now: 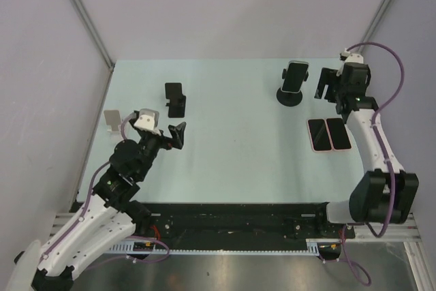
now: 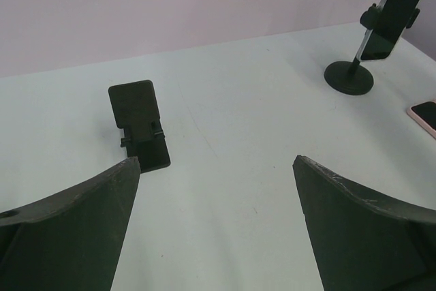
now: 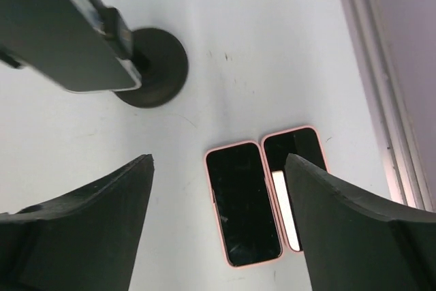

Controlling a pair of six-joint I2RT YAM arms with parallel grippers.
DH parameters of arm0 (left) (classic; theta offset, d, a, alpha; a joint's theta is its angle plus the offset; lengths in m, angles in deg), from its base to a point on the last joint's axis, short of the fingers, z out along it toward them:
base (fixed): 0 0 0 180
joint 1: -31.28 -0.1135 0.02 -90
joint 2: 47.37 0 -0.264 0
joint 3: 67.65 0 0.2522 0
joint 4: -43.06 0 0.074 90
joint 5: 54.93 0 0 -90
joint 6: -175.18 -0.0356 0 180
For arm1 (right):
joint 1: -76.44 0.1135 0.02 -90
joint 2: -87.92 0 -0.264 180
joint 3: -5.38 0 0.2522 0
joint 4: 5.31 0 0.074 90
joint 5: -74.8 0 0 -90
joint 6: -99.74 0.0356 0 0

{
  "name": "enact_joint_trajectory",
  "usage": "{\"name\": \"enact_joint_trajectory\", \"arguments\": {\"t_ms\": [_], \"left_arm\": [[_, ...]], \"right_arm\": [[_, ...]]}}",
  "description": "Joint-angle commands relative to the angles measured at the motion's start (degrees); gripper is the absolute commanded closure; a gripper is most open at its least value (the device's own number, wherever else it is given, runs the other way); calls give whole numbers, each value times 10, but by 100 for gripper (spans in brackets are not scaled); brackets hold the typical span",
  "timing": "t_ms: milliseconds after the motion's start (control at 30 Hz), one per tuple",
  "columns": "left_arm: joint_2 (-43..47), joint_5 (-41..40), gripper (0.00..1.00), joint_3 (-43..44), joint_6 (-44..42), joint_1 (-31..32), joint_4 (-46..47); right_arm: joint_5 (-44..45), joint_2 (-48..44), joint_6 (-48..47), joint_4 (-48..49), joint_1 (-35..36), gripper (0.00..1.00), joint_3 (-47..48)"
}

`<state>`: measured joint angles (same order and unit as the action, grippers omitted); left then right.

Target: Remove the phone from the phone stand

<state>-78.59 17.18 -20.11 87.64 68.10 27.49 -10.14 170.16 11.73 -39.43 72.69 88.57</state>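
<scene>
The black folding stand's upper plate (image 1: 174, 90) (image 2: 133, 102) stands outward of my left gripper, which therefore reaches outward next, tips its open fingers down over it and closes.
A phone (image 1: 296, 75) with a pale case is clamped upright in a black phone stand with a round base (image 1: 290, 97) at the back right of the table. In the right wrist view that phone (image 3: 65, 39) fills the upper left, above its stand's base (image 3: 155, 66). My right gripper (image 1: 326, 84) hangs just right of the stand, open (image 3: 218, 159), with nothing between its fingers. My left gripper (image 1: 176, 134) is at the left of the table, far from the stand, and it is open and empty (image 2: 216, 160). From there the phone (image 2: 395, 15) shows far off at the right.
Two pink-cased phones (image 1: 317, 134) (image 1: 338, 133) lie flat side by side under the right arm; the left one (image 3: 243, 202) shows below my right fingers. A black folding stand (image 1: 176, 99) (image 2: 139, 124) stands empty ahead of the left gripper. A small silver stand (image 1: 112, 119) sits at the left edge.
</scene>
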Motion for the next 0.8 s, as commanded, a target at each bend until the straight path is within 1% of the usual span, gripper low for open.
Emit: {"name": "enact_joint_trajectory", "arguments": {"t_ms": [0, 33, 67, 100, 167, 200, 233, 300, 333, 400, 467, 500, 533, 567, 600, 633, 667, 700, 767], "left_arm": [[-25, -16, 0, 5, -24, -4, 15], [-37, -18, 0, 6, -23, -6, 15], [-45, -21, 0, 8, -23, -7, 13], [-53, -27, 0, 13, -23, -8, 13], [-82, -28, 0, 22, -18, -15, 11], [-93, -24, 0, 36, -15, -17, 7], [-116, -20, 0, 43, -8, -26, 4], [-142, -1, 0, 68, 1, -39, -5], [-169, 5, 0, 75, 14, -57, -6], [-202, 20, 0, 105, 26, -77, -9], [-258, 33, 0, 130, 37, -104, -10], [-299, 36, 0, 157, 35, -112, -10], [-321, 50, 0, 171, 37, -132, -10], [-343, 59, 0, 184, 41, -143, -10], [-386, 71, 0, 212, 56, -171, -9], [-407, 98, 0, 227, 64, -184, -9], [-428, 108, 0, 241, 69, -195, -9], [-465, 115, 0, 269, 69, -211, -8], [-503, 109, 0, 299, 55, -219, -10]], "right_arm": [[-22, -104, 27, -61, -10, 13, 6], [-20, -123, 39, -69, -10, 11, 4], [-16, -144, 46, -77, -10, 7, 0], [-15, -192, 55, -79, -10, 5, -4], [-22, -242, 84, -74, -10, 0, -24], [-22, -266, 93, -72, -10, 0, -30], [-21, -316, 103, -72, -10, 0, -37], [-22, -360, 122, -74, -10, 0, -54], [-22, -405, 123, -78, -10, 0, -58], [-21, -445, 110, -96, -10, 0, -68], [-13, -493, 92, -121, -6, 0, -72], [1, -507, 72, -129, 1, 0, -77], [21, -520, 66, -136, 13, 0, -86], [59, -550, 58, -136, 35, 0, -98], [75, -565, 42, -132, 57, 0, -131], [92, -584, 36, -129, 71, 0, -146], [119, -616, 33, -122, 89, 0, -160], [129, -635, 30, -118, 99, 0, -176], [148, -666, 24, -109, 110, 0, -212]]}}
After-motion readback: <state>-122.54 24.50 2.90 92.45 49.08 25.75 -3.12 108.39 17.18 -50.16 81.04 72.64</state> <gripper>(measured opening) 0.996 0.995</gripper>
